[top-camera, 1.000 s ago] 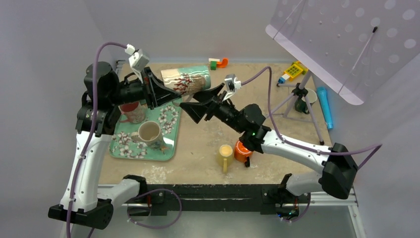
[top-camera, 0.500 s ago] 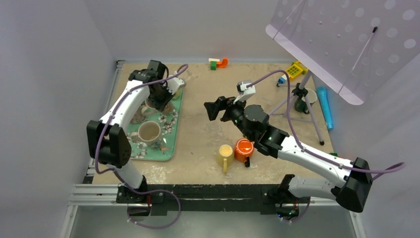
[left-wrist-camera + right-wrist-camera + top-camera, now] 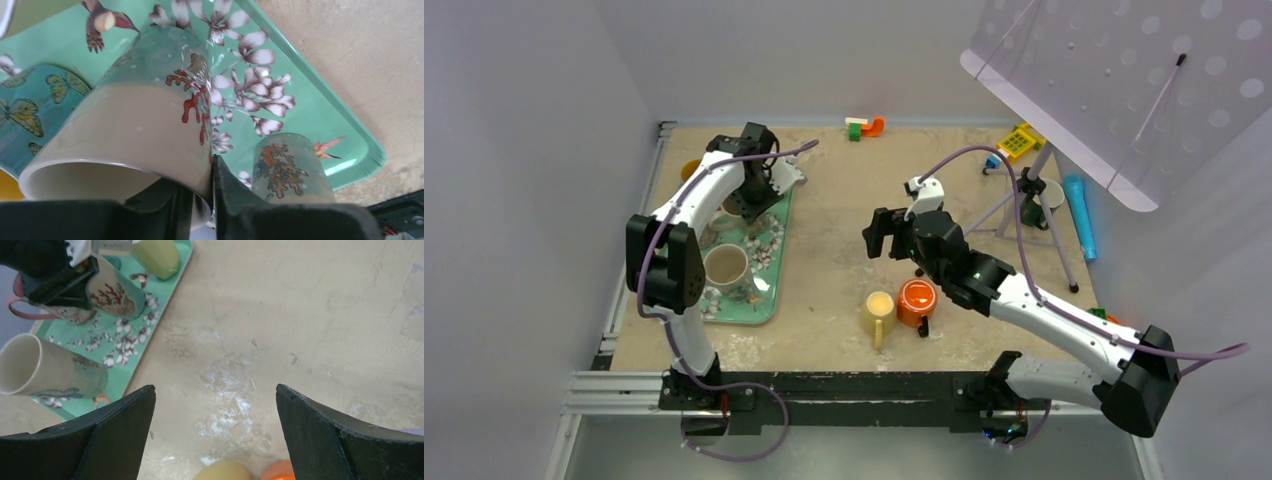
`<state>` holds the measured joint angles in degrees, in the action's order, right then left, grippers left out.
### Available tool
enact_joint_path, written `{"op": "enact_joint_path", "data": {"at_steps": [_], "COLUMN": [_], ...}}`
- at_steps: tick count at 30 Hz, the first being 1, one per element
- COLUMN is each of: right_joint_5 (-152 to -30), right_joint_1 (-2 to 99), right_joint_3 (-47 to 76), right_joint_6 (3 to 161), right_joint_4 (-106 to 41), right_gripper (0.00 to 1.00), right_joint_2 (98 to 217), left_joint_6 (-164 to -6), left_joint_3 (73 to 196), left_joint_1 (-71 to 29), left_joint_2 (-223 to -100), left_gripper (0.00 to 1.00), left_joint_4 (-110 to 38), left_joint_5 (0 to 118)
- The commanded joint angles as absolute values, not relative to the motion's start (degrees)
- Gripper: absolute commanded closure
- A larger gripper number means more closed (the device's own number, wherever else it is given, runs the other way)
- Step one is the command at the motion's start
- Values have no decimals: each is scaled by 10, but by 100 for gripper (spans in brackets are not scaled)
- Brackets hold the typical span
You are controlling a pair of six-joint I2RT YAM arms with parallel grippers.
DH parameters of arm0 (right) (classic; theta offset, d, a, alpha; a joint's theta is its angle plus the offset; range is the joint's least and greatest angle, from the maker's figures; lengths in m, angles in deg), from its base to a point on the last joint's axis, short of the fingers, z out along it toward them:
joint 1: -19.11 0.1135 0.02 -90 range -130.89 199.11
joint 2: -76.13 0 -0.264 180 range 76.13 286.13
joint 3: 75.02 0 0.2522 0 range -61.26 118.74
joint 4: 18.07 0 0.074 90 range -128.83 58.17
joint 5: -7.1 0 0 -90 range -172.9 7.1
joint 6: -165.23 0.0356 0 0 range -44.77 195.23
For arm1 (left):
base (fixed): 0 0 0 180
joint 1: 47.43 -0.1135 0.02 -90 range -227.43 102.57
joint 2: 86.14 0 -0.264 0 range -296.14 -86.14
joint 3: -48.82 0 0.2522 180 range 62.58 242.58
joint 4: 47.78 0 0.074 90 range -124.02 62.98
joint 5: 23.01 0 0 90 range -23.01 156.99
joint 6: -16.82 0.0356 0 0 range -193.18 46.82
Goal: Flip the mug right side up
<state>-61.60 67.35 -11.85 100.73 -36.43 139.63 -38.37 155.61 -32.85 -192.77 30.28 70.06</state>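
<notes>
I will move my right gripper's open fingers back and down around the yellow mug's handle [image 3: 879, 336] next. The handle sticks out clear below my right gripper, back toward the base.
A beige mug with a red coral pattern [image 3: 140, 125] is tilted over the green floral tray [image 3: 325, 125], its mouth towards the left wrist camera and its base low by the tray. My left gripper [image 3: 202, 182] is shut on its rim, one finger inside and one outside. From above, the left gripper [image 3: 761, 187] is over the tray's far end. The right wrist view shows the held mug [image 3: 112, 295] at the upper left. My right gripper [image 3: 214, 390] is open and empty over bare table, right of the tray [image 3: 879, 232].
The tray [image 3: 764, 290] also holds a beige mug [image 3: 724, 267], a teal butterfly mug [image 3: 30, 110] and a yellow-green mug [image 3: 155, 255]. A yellow mug [image 3: 879, 308] and an orange mug [image 3: 916, 300] stand near the front. A tripod with a perforated panel [image 3: 1124, 80] stands at the right.
The left arm has brought the coral mug down from high at the table's back to the tray's far end. The right gripper has drawn back to the right, away from the mug.
</notes>
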Motion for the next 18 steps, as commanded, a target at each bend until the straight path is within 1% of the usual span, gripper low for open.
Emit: {"op": "enact_joint_path", "data": {"at_steps": [1, 4, 6, 9, 10, 11, 15, 16, 18], "right_joint_5": [-636, -639, -641, -658, -654, -645, -634, -627, -598], "right_joint_1": [674, 680, 695, 715, 727, 752, 824, 847, 910], "right_joint_3": [-105, -67, -64, -80, -85, -91, -124, -130, -121], "right_joint_6": [1008, 1020, 1031, 1060, 1076, 1095, 1182, 1206, 1270], "right_joint_4": [-441, -536, -571, -598, -609, -624, -647, -656, -686], "right_gripper": [6, 6, 6, 6, 8, 10, 29, 31, 30], "right_joint_2": [1371, 1371, 1358, 1324, 1312, 1304, 1303, 1316, 1346], "left_joint_6": [-360, -360, -359, -357, -358, -361, -389, -397, -409], "left_joint_3": [1577, 1593, 1618, 1652, 1656, 1658, 1623, 1609, 1578], "left_joint_1": [-331, -331, -331, -331, -331, -332, -331, -331, -331], "left_joint_2": [-1935, -1906, -1884, -1851, -1838, -1824, -1754, -1726, -1690], "left_gripper": [68, 55, 49, 45, 45, 44, 42, 42, 41], "left_joint_4": [281, 284, 300, 340, 352, 360, 355, 347, 327], "left_joint_5": [708, 701, 689, 647, 628, 610, 540, 526, 504]}}
